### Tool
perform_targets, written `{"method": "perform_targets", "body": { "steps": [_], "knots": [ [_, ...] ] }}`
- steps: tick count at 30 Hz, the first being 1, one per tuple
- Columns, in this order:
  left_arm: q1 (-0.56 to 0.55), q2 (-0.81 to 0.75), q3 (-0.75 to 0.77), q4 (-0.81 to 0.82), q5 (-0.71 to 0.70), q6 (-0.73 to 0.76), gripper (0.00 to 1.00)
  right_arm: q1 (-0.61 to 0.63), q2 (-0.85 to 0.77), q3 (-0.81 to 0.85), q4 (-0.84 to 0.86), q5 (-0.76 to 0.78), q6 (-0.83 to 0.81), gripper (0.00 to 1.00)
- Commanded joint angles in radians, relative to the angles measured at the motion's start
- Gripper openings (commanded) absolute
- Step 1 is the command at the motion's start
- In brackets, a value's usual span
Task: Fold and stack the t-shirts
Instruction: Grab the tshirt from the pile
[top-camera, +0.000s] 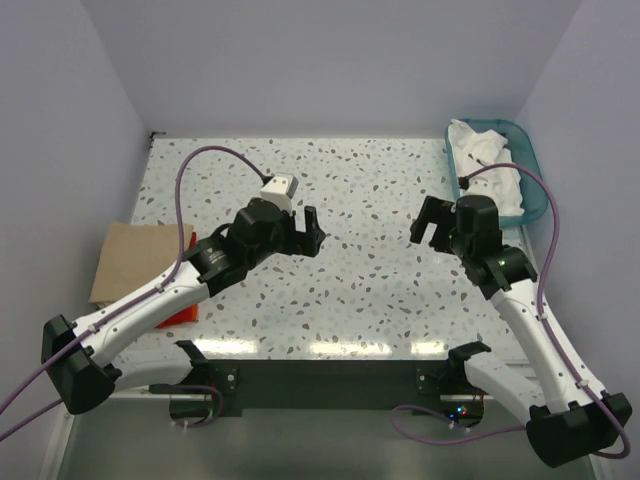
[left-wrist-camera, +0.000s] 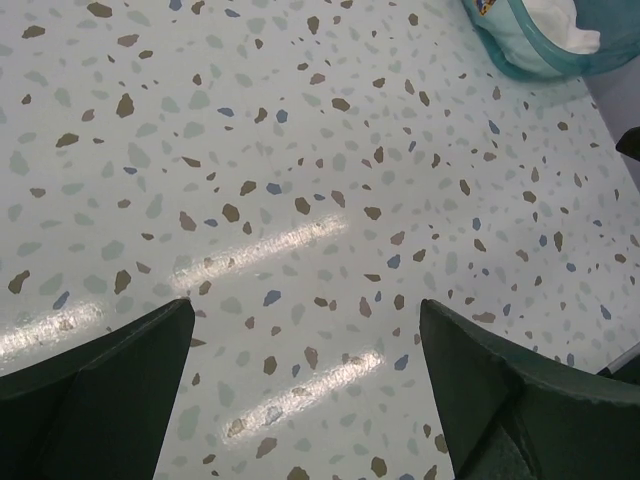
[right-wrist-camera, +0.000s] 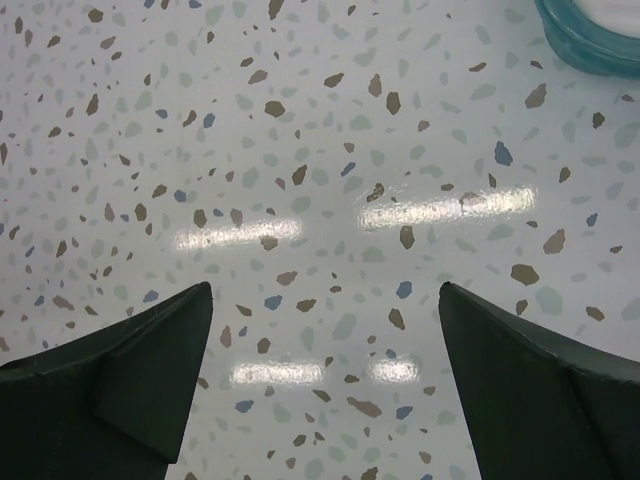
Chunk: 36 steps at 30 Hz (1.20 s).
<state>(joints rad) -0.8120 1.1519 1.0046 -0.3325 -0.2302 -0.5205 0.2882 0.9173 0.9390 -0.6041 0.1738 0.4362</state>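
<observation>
Next, my right gripper reaches outward over the bin's rim and lowers open fingers onto the t-shirt's crumpled top, since the white t-shirt lies outward in the bin.
A white t-shirt lies crumpled in the teal bin at the back right; a bit of it shows in the left wrist view. At the left edge a folded tan t-shirt lies flat, with a red one peeking out under its near corner beside the left arm. My left gripper hovers open over the bare table middle, nothing between its fingers. My right gripper is open too, over bare table just left of the bin, its fingers empty.
The teal plastic bin stands at the back right corner, its rim at the top right of the right wrist view and also in the left wrist view. Speckled tabletop lies between the arms. Walls enclose three sides.
</observation>
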Motion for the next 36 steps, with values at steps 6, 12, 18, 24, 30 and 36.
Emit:
{"method": "perform_targets", "body": {
  "steps": [6,12,18,24,30,36],
  "knots": [
    [0.007,-0.055,0.051,-0.030,0.005,0.068,1.00,0.003,0.141,0.067,0.144,0.069,-0.036,0.99],
    [0.007,-0.078,0.055,-0.060,0.049,0.082,1.00,-0.049,0.464,0.311,0.168,0.151,-0.077,0.99],
    [0.007,-0.106,0.055,-0.106,0.054,0.096,1.00,-0.233,0.799,0.623,0.205,0.168,-0.036,0.99],
    [0.008,-0.164,0.032,-0.128,0.040,0.097,1.00,-0.360,1.047,0.802,0.227,0.228,0.051,0.97],
    [0.008,-0.173,0.034,-0.146,0.068,0.108,1.00,-0.448,1.182,0.834,0.273,0.245,0.148,0.95],
    [0.008,-0.166,0.022,-0.143,0.094,0.122,1.00,-0.471,1.334,1.003,0.187,0.240,0.130,0.93]
  ]
}}
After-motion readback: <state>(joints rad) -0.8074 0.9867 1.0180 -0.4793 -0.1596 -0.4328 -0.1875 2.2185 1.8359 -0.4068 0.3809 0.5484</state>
